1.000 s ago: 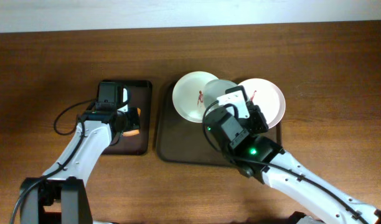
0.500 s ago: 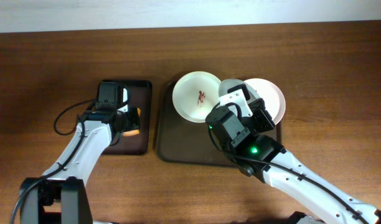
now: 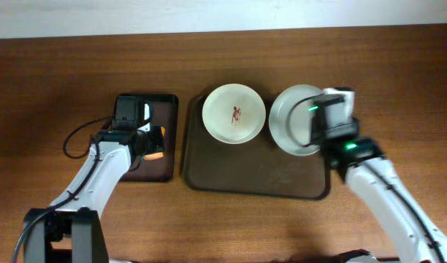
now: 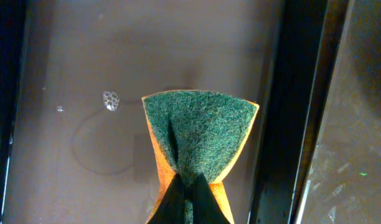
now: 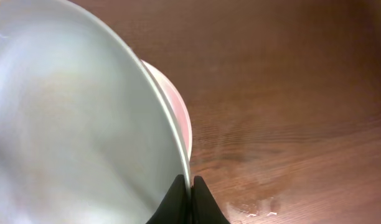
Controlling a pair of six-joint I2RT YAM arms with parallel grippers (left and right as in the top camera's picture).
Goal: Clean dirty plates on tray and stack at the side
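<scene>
The plate in my right gripper needs to go to the gripper's right in the overhead view, over to empty tabletop beside the dark tray. My right gripper needs to lower it there and release it.
A white plate with a red smear lies at the back left of the dark brown tray. My right gripper is shut on the right rim of a pale green plate at the tray's back right. In the right wrist view the fingers pinch that plate's rim, with a pinkish plate showing just under it. My left gripper is shut on the green-and-yellow sponge over the small black tray.
Brown wood tabletop extends right of the dark tray, with a wet patch near the plates. The small black tray's floor is wet with a few bubbles. A pale wall edge runs along the back.
My right arm has swung from over the tray's middle to its right side. The pale green plate has moved right and now covers the pinkish plate. The left arm has not moved.
</scene>
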